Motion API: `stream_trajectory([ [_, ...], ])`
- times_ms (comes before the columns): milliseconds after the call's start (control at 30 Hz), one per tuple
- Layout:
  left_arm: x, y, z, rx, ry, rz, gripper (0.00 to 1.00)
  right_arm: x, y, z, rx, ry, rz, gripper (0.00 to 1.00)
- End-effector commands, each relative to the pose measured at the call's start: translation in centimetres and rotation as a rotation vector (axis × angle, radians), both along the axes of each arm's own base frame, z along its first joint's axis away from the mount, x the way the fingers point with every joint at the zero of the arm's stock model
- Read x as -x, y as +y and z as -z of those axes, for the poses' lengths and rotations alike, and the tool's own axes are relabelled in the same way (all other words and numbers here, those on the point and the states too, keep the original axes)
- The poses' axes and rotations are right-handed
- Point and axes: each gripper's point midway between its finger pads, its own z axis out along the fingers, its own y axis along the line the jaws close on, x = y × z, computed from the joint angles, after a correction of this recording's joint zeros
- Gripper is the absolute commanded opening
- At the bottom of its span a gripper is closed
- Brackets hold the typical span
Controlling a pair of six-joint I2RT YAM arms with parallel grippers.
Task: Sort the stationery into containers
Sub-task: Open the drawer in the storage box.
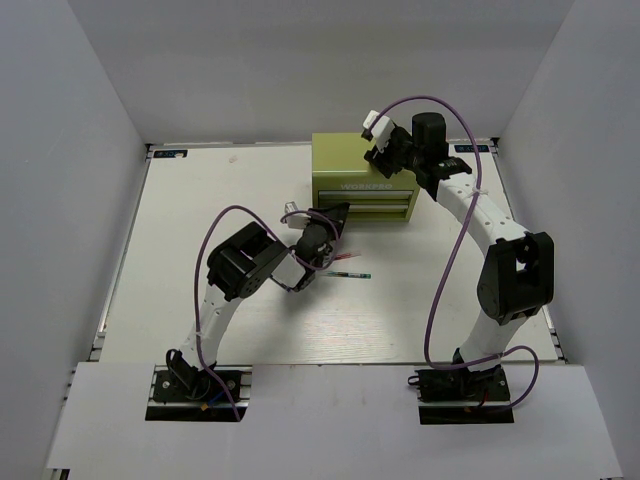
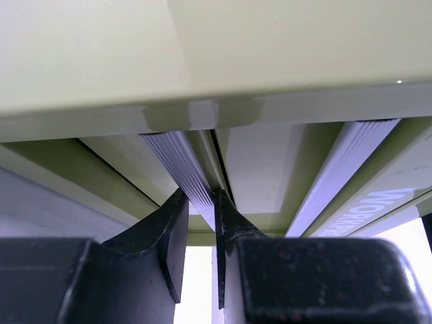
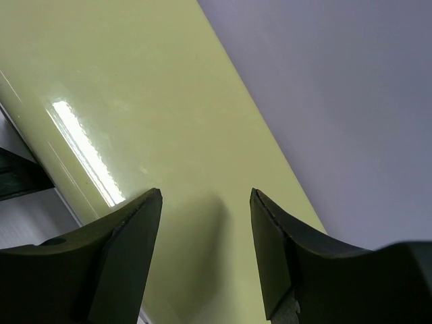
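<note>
The green pen's green-tipped end (image 1: 361, 275) lies clear of the robot's left gripper, so the right gripper should next move back off the top of the chest and down onto that end.
The olive-green tool chest (image 1: 343, 160) stands at the back middle of the table. My left gripper (image 1: 333, 214) is at the left end of its lower drawer. In the left wrist view its jaws (image 2: 199, 202) are closed on that drawer's ribbed silver handle (image 2: 177, 160). My right gripper (image 1: 374, 150) is open and empty, its tips just above the chest's flat top (image 3: 135, 81). A thin red pen (image 1: 341, 261) and a thin green pen (image 1: 351, 273) lie on the table in front of the chest, beside my left wrist. The other stationery is out of view.
The upper drawer's handle (image 2: 344, 169) and the pale lettering (image 2: 378, 206) show to the right of the gripped handle. White walls enclose the table on the left, back and right. The white tabletop (image 1: 200, 230) lies left of the chest.
</note>
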Motion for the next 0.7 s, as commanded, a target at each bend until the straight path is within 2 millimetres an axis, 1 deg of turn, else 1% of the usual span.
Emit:
stream_trajectory([
  [0,0.0,1.1,-0.4,-0.004,-0.012,-0.023,0.22,0.7,-0.9,3.0,0.048,0.107,0.018,0.62],
  [33,0.0,1.1,-0.7,0.004,-0.019,-0.023,0.21,0.5,-1.0,2.8,0.046,0.1,0.021,0.62],
  [67,0.3,1.3,-0.6,-0.001,-0.015,-0.023,0.21,0.7,-0.8,3.2,0.048,0.111,0.017,0.62],
  [100,0.8,1.2,0.0,-0.011,-0.004,-0.014,0.21,0.6,-1.0,3.1,0.049,0.109,0.019,0.62],
  [133,0.8,1.1,-0.9,0.004,-0.019,-0.014,0.21,0.7,-0.8,3.1,0.048,0.111,0.016,0.62],
  [167,1.1,1.1,-0.4,-0.004,-0.011,-0.004,0.19,0.7,-0.8,3.2,0.05,0.111,0.016,0.62],
  [200,1.3,1.3,-0.4,-0.007,-0.008,-0.003,0.19,0.7,-0.9,3.4,0.052,0.116,0.02,0.62],
  [233,1.4,1.2,-0.9,0.0,-0.015,0.006,0.19,0.7,-0.8,3.4,0.05,0.117,0.019,0.62],
  [267,1.6,1.4,-0.5,-0.008,-0.006,0.006,0.19,0.7,-0.9,3.2,0.05,0.114,0.02,0.62],
  [300,2.2,1.0,-0.6,-0.009,-0.005,0.026,0.19,0.7,-0.9,3.3,0.05,0.116,0.02,0.62],
  [367,2.4,1.0,-0.7,-0.009,-0.005,0.035,0.19,0.7,-1.0,3.4,0.051,0.12,0.023,0.62],
  [400,2.6,1.1,-0.4,-0.016,0.003,0.035,0.19,0.8,-0.9,3.3,0.051,0.121,0.021,0.62],
  [500,2.9,1.0,-1.2,-0.003,-0.011,0.055,0.18,0.7,-1.0,3.5,0.05,0.127,0.025,0.62],
  [533,3.2,0.9,-0.8,-0.011,-0.002,0.069,0.18,0.8,-1.1,3.6,0.052,0.131,0.025,0.62],
  [600,3.5,0.9,-1.0,-0.009,-0.003,0.082,0.18,0.8,-1.0,3.5,0.051,0.131,0.027,0.62],
  [667,4.5,0.8,-1.2,-0.012,0.001,0.105,0.18,0.8,-0.9,3.7,0.051,0.136,0.025,0.62],
])
